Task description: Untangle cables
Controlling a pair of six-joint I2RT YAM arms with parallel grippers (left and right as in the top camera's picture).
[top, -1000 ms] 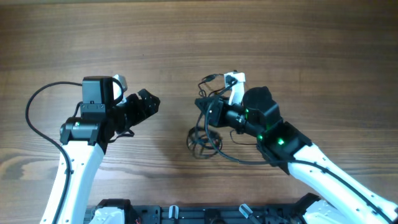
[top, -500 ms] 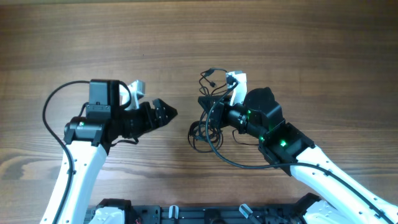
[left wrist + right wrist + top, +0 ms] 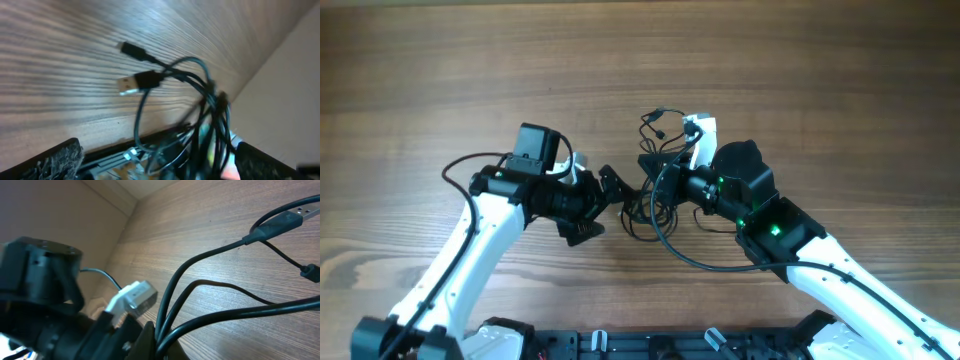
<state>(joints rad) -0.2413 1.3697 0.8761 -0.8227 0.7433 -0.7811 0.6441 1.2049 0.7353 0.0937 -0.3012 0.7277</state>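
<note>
The right gripper draws to the right in the overhead view next and tips toward the tabletop to release, as its pieces of cable still run into the looped tangle.
The cables (image 3: pixel 655 205) are a small tangle of thin black cords hanging from my right gripper (image 3: pixel 652 172), which is shut on them near the table's middle. Two plug ends (image 3: pixel 660 118) stick up behind it. My left gripper (image 3: pixel 605 205) is open, right against the tangle's left side. In the left wrist view the cables (image 3: pixel 200 100) hang between the open fingers (image 3: pixel 157 162), with a USB plug (image 3: pixel 134 83) and a smaller plug (image 3: pixel 128 48) pointing left. In the right wrist view the cords (image 3: pixel 210 275) run out of the shut jaws (image 3: pixel 160 335).
The wooden table (image 3: pixel 440 60) stretches all around. A thicker black wire (image 3: pixel 460 175) loops off the left arm. A black rail (image 3: pixel 650 345) runs along the table's near edge. The left arm's body (image 3: pixel 45 280) fills the left of the right wrist view.
My left arm has swung right, from well apart to right against the tangle, jaws open. The right gripper has stayed put; the hanging loops have drawn up slightly.
</note>
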